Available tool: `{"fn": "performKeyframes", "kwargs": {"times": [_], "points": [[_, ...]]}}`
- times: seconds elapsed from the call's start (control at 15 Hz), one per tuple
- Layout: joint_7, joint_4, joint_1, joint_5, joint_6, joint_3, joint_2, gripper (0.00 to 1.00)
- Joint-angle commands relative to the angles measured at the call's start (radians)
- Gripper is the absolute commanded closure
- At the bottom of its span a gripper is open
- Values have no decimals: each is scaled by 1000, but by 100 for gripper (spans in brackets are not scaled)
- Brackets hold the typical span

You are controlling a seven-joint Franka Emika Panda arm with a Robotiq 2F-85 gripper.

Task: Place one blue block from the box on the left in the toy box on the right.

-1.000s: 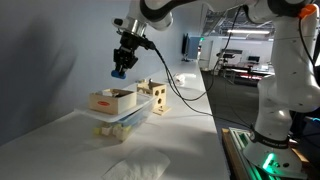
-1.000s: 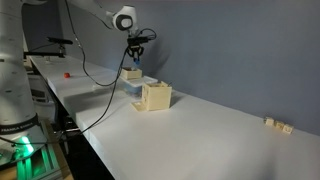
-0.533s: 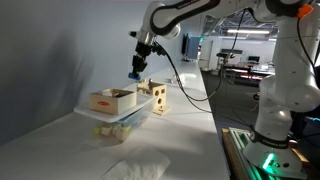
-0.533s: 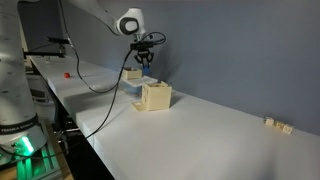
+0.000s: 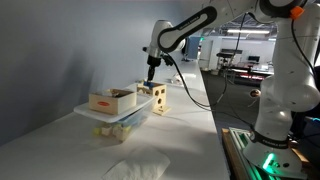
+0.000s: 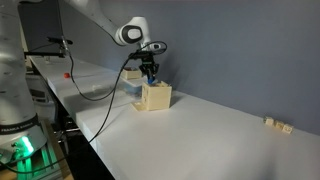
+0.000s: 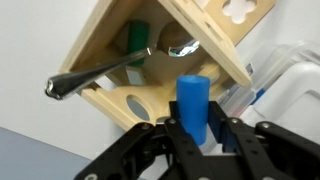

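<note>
My gripper should open next and let go of the blue block (image 7: 192,105), since the blue block is already at the toy box's open top (image 7: 158,66). Then it will rise away from the toy box.
My gripper (image 7: 193,128) is shut on a blue block (image 7: 192,105), a round-ended blue cylinder held upright between the fingers. In both exterior views the gripper (image 5: 151,74) (image 6: 150,73) hangs just above the wooden toy box (image 5: 158,98) (image 6: 154,96), which has shaped holes in its sides. In the wrist view the toy box (image 7: 170,45) fills the upper frame, with round holes and a green piece inside. The open wooden box (image 5: 112,100) the block came from sits on a white tray beside it.
A white tray (image 5: 92,112) carries the open box, with a clear plastic container (image 7: 285,75) underneath. A crumpled white cloth (image 5: 138,168) lies near the table's front. Small wooden pieces (image 6: 277,124) lie far along the table. A black cable (image 6: 100,95) trails from the arm.
My gripper has carried the blue block from above the open box sideways and down, and now holds it just over the toy box.
</note>
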Motion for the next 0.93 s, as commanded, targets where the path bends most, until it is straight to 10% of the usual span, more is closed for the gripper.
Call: {"fn": "performKeyframes", "kwargs": {"times": [0.0,0.27,0.33,0.87], "points": [[224,-51,-11,-109,4,-17,-20,92],[340,-65,-15,-125,-13,-23,-8,92],[353,-70,-15,-119,-8,-22,-11,42],[324,-79,32,-182,20,36,-184,0]]}}
